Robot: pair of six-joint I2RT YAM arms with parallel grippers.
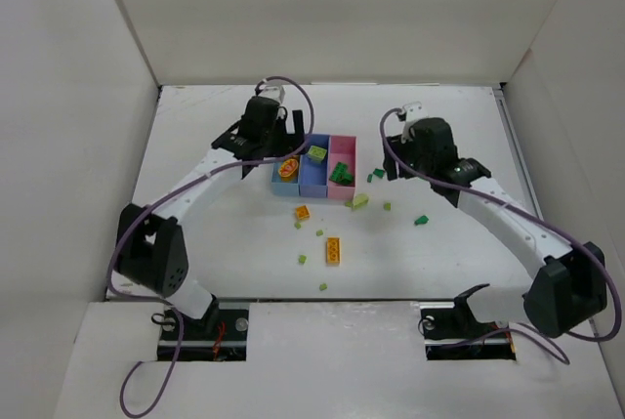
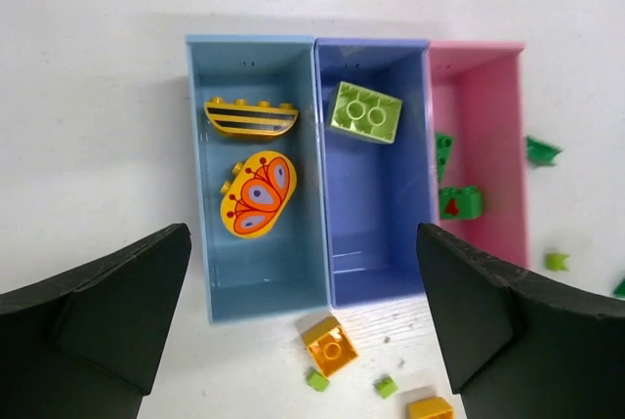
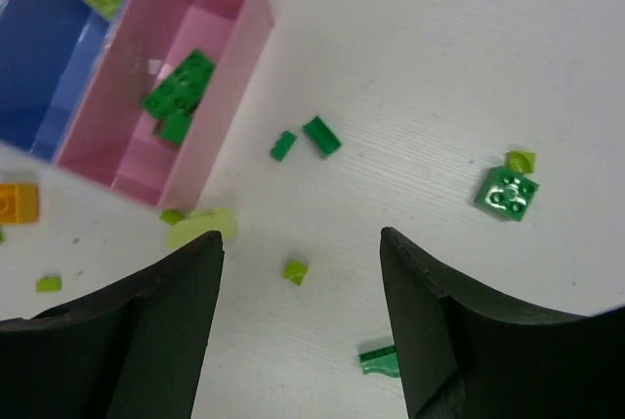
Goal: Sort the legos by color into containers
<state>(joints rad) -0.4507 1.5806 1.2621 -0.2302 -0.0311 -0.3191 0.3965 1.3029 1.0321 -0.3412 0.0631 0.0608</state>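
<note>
The right gripper moves back past the pale lime brick [image 2: 365, 112] next and down onto the yellow-orange long brick, still loose in front of the tray.
The containers form one tray [image 1: 314, 185]: light blue bin [image 2: 256, 272], periwinkle bin [image 2: 376, 233], pink bin [image 2: 488, 97]. The light blue bin holds a striped yellow piece [image 2: 250, 117] and the round yellow-red piece [image 2: 258, 193]. The periwinkle bin holds a lime brick [image 2: 365, 112]. The pink bin holds dark green bricks [image 3: 179, 84]. My left gripper [image 2: 303, 238] is open and empty above the tray's far end. My right gripper [image 3: 301, 238] is open and empty above a small lime piece [image 3: 296, 271] on the table, right of the pink bin.
Loose legos lie on the white table in front and right of the tray: orange bricks [image 1: 303, 212] [image 1: 333, 250], a pale lime brick [image 3: 200, 227], dark green pieces [image 3: 321, 135] [image 3: 508, 191] [image 3: 379, 358], and lime bits [image 1: 302, 259]. White walls enclose the table.
</note>
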